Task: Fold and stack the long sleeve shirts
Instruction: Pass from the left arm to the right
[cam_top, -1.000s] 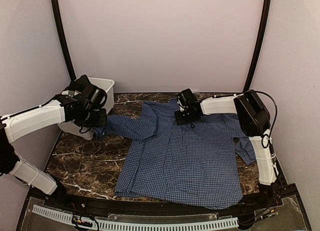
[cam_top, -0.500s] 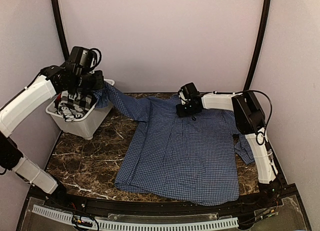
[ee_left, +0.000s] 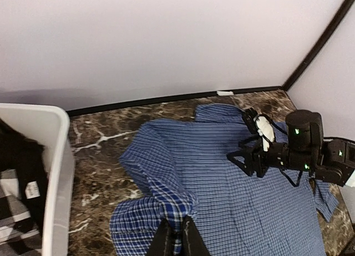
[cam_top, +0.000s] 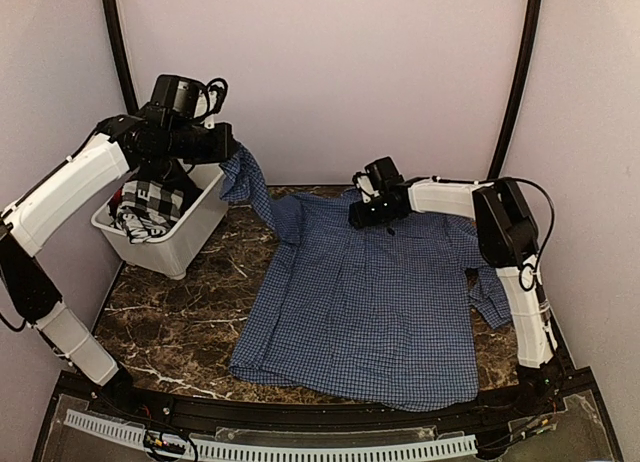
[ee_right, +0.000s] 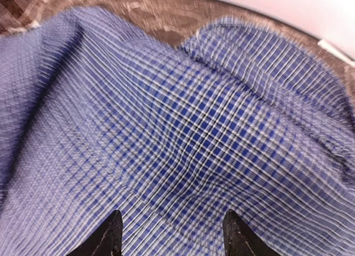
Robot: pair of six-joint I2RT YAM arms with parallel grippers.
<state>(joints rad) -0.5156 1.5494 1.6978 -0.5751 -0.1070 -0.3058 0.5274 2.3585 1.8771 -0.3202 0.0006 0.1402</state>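
My right gripper goes up and toward the lifted sleeve's fold (cam_top: 241,177) next, since that hangs higher than the gripper and to its left in the top view.
A blue checked long sleeve shirt (cam_top: 370,302) lies spread on the dark marble table, collar toward the back wall. My left gripper (cam_top: 228,150) is shut on the end of its left sleeve (cam_top: 247,185) and holds it up in the air beside the bin, so the sleeve hangs down to the shoulder. In the left wrist view the fingertips (ee_left: 177,240) pinch bunched cloth (ee_left: 166,195). My right gripper (cam_top: 366,214) stands open low over the collar area. In its own view the jaws (ee_right: 172,234) are wide apart, with only flat shirt cloth (ee_right: 194,128) under them.
A white plastic bin (cam_top: 190,244) stands at the back left and holds a black-and-white checked garment (cam_top: 150,207). The shirt's right sleeve (cam_top: 490,292) lies bunched by the right arm's base. Bare marble (cam_top: 170,322) shows left of the shirt.
The left arm has lifted the sleeve, already off the table beside the bin, further up and slightly rightward, well above the bin's rim. The right gripper stayed by the collar.
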